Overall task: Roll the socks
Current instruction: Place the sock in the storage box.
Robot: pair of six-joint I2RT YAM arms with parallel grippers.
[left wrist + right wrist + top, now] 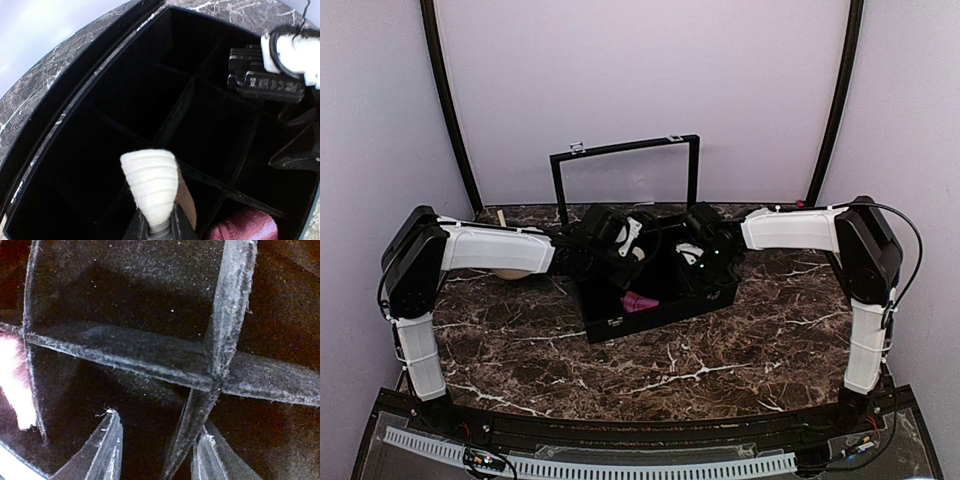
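Observation:
My left gripper lowers next into the case's empty section just beyond the pink sock, which fills the near one, and releases the cream sock (pixel 150 182) there.
The cream sock (pixel 150 182) is a ribbed rolled bundle with a brown edge, and my left gripper (pixel 157 212) is shut on its lower end, holding it above the divided black case (pixel 75 115). The pink sock (pixel 245 226) lies in a compartment at the case's near side and shows in the top view as a pink sock (pixel 640 302). My right gripper (pixel 158 424) stands open low inside the case, a felt divider (pixel 195 415) running up between its fingers and no sock in them. Both grippers, left gripper (pixel 616 238) and right gripper (pixel 698 254), hang over the case.
The case's lid frame (pixel 625 150) stands upright behind the case (pixel 660 312). A beige saucer (pixel 510 272) peeks from under the left arm. Thin divider walls (pixel 172 117) cross the case interior. The right gripper's black body (pixel 262 75) hangs over the far compartments.

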